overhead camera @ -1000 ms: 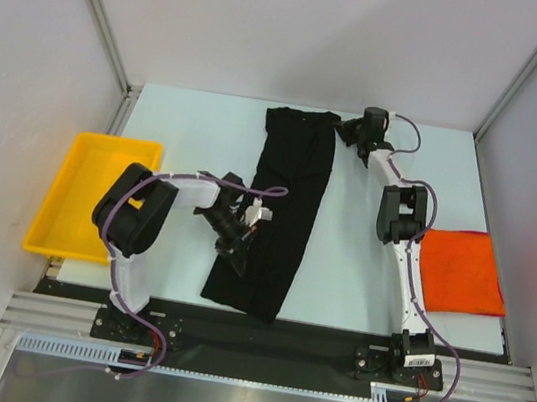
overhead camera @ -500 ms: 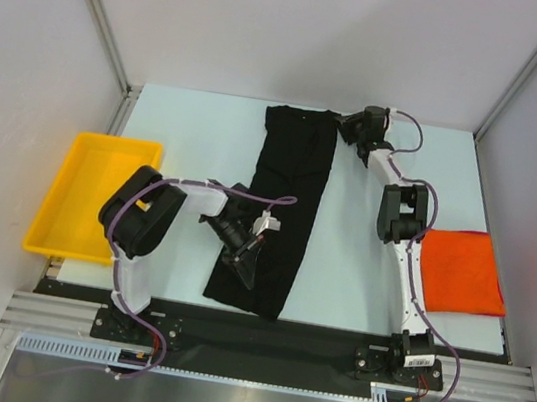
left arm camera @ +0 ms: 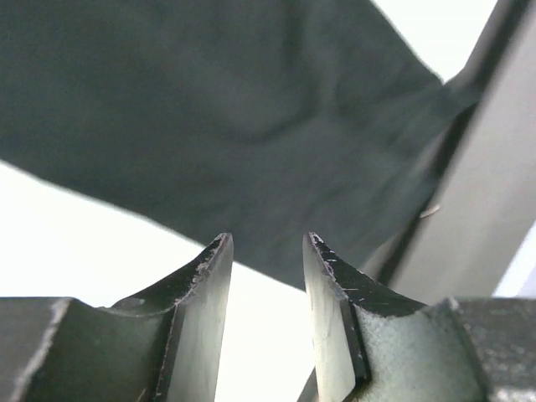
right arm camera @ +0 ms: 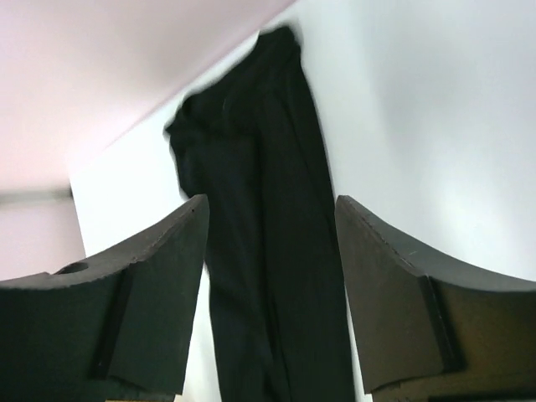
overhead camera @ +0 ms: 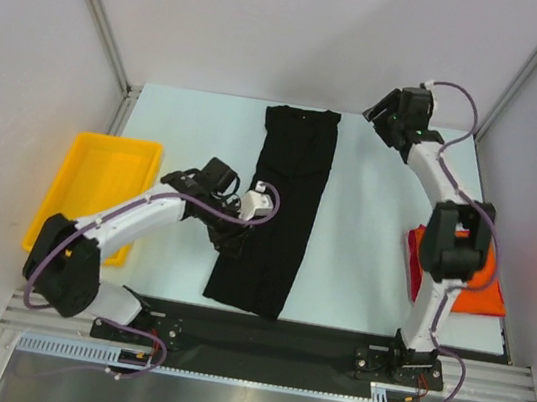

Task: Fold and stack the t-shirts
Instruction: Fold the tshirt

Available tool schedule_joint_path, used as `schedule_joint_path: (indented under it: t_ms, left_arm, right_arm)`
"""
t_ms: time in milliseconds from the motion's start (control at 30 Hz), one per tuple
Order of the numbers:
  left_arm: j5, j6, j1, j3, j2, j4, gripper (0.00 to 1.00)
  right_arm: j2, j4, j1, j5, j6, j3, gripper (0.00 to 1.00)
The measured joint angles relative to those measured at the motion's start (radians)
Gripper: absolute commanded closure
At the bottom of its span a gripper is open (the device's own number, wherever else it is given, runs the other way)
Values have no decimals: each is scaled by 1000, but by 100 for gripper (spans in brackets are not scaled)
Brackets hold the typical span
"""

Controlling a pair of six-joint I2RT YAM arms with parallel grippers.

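Note:
The black t-shirt's near corner (overhead camera: 280,306) facing the orange-red t-shirt is back and below, and that end of the black t-shirt slants, so the robot's right gripper will bring its fingers back and down next.
A large black t-shirt (overhead camera: 283,203) lies folded into a long narrow strip down the middle of the table. My left gripper (overhead camera: 230,239) hovers at its left edge near the front, jaws open and empty (left arm camera: 268,239), with the black cloth (left arm camera: 218,117) just ahead of the fingertips. Near the back right, my right gripper (overhead camera: 374,114) is lifted and apart from the shirt's far corner. It is open with nothing between its fingers (right arm camera: 270,201), looking down the length of the strip (right arm camera: 268,251). A folded orange-red t-shirt (overhead camera: 486,289) lies at the right edge, partly behind the right arm.
A yellow plastic tray (overhead camera: 79,183) sits at the table's left edge, beside the left arm's elbow. Grey walls and metal frame posts close in the back and both sides. The black rail with the arm bases runs along the front.
Both grippers have opened and let go of the black t-shirt. The right arm rose and swung right, away from the far corner. The left arm stretched out, its elbow swinging left.

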Motion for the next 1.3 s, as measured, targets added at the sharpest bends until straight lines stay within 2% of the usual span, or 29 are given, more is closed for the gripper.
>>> schedule_joint_path:
  t_ms: [100,233,333,367,400,467,533,567,667,833,967,1100,1300]
  left_arm:
    - [-101,116,0,-91,-88,10,56]
    - [-175,305,0,-238,-203,-21,54]
    - [-187,414,0,-305,-290,-60,53]
    - [-187,437,0,-319,-315,-64,52]
    - [-187,452,0,-328,-333,-66,47]
    - [-185,472,0,-336,-350,-63,46]
    - [-180,478,0,-341,-350,-51,44]
    - [-177,478,0,-343,-350,-48,37]
    - [-168,474,0,-348,-358,-45,27]
    - [-169,439,0,-361,-444,-53,25]
    - [-179,414,0,-385,-552,-63,25]
    - [-190,407,0,-416,-641,-72,23]
    - [-197,408,0,-438,-664,-79,23]
  right_arm:
    - [-254,-65,46,20,-65,-194,32]
    - [-535,-174,246,6,-118,-478,32]
    - [-632,-269,436,-36,-102,-696,32]
    - [-645,-298,478,-47,-92,-749,32]
    - [-659,-327,526,-57,-76,-810,32]
    - [-684,-370,610,-61,-40,-901,32]
    - [-709,-391,689,-64,-2,-949,32]
    - [-721,-388,721,-65,20,-965,32]
    - [-742,-349,783,-65,76,-1007,33]
    - [-721,-309,798,-52,106,-1027,36]
    - [-669,-241,804,-60,114,-1027,42]
    - [-648,-183,846,-60,158,-1059,43]
    - [-632,-134,893,-57,203,-1078,47]
